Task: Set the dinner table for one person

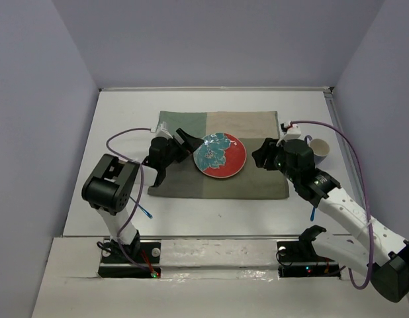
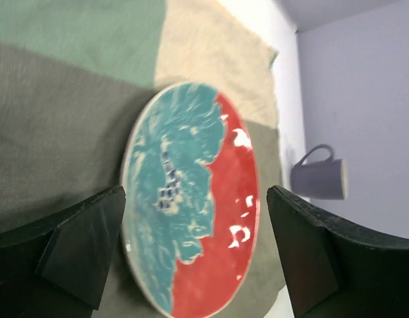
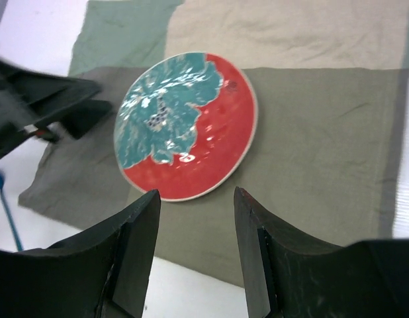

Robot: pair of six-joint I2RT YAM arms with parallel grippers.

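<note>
My right gripper moves toward the right in the top view next, then down onto the mug's placemat-side rim, as the mug's opening faces up.
The white dinner table point(image 1: 211, 215) carries an olive-green four-patch placemat point(image 1: 254, 182). A round red and teal plate point(image 1: 221, 156) lies flat on the placemat's middle. My left gripper point(image 1: 174, 155) is open and empty just left of the plate, its jaws wide and facing it. In the left wrist view the plate point(image 2: 191, 212) shows between the open fingers point(image 2: 85, 245), with no contact seen. My right gripper point(image 1: 263, 156) is open and empty just right of the plate. In the right wrist view it point(image 3: 196, 205) hovers over the placemat's near edge, short of the plate point(image 3: 184, 126).
A grey-blue mug point(image 1: 320, 150) stands on the table right of the placemat; it also shows in the left wrist view point(image 2: 320, 177). A blue-handled utensil point(image 1: 146, 213) lies near the left arm, another point(image 1: 312, 212) under the right arm. Lavender walls point(image 1: 45, 132) border the table.
</note>
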